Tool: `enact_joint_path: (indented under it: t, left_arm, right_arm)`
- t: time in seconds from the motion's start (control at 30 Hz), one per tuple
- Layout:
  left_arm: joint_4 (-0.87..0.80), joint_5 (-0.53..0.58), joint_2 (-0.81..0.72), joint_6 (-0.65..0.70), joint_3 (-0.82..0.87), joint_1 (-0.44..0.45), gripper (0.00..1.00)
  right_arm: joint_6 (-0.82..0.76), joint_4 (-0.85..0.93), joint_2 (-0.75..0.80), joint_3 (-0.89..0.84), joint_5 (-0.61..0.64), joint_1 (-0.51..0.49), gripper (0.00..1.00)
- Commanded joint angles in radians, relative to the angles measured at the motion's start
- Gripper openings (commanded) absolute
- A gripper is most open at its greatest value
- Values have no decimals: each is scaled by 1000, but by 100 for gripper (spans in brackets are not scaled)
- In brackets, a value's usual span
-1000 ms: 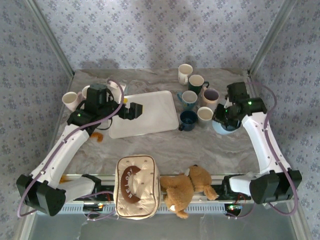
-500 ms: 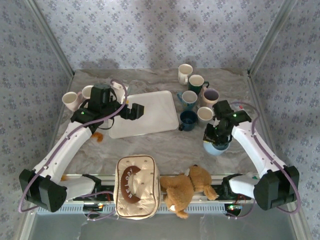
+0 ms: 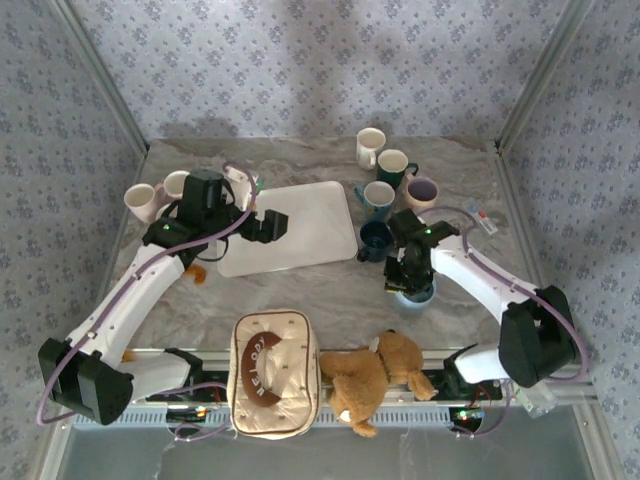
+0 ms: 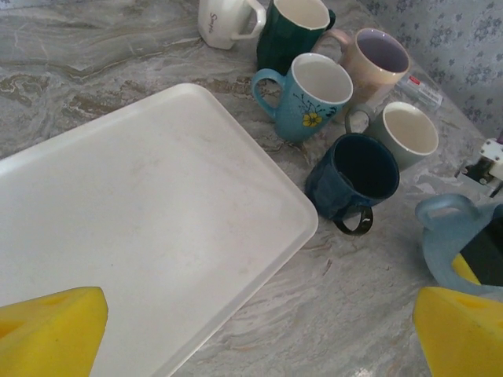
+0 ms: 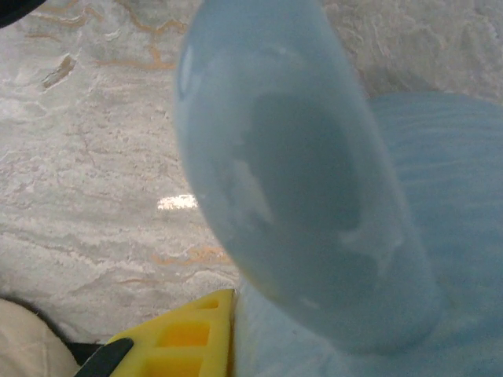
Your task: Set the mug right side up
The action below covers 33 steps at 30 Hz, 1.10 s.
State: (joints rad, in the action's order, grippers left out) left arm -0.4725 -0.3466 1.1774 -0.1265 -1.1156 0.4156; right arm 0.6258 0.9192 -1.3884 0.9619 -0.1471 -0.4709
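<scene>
The light blue mug goes down a little in my right gripper next until it stands on the bare marble, clear beneath it. Then the gripper releases the mug's side.
The light blue mug [image 3: 418, 294] sits low over the marble just in front of the dark blue mug [image 3: 376, 240]. My right gripper [image 3: 408, 272] is shut on it. In the right wrist view its thick handle [image 5: 299, 181] looms close, the ribbed body [image 5: 448, 181] lies behind, and a yellow pad [image 5: 177, 342] presses its wall. The left wrist view shows the light blue mug's handle [image 4: 449, 228] at the right edge. I cannot tell which way its mouth faces. My left gripper [image 3: 268, 224] hovers open over the white tray [image 3: 300, 225], its yellow fingers [image 4: 49, 330] wide apart.
Several upright mugs [image 4: 314, 94] cluster at the back right beside the tray's rim [image 4: 306, 228]. Two cream mugs [image 3: 150, 196] stand at the far left. A cream pouch [image 3: 275, 370] and a teddy bear [image 3: 375, 375] lie along the near edge.
My right arm has carried the light blue mug leftward and nearer, from the right side to just in front of the dark blue mug. The left arm has barely shifted.
</scene>
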Motion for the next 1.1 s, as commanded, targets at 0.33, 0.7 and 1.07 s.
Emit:
enact_joint_path:
  t: [0.33,0.7,1.07]
  left_arm:
    - [-26,24,-32,31,-10,9,99]
    - [-31,31,-29,25,-12,9,99]
    - [-36,38,-31,23,-17,11,100]
  right_arm:
    - [57,-78,-40,-23,32,-7,2]
    - [64,-108,-53,-46,27,-1,10]
    - [46,-122,-47,-49,14,9,18]
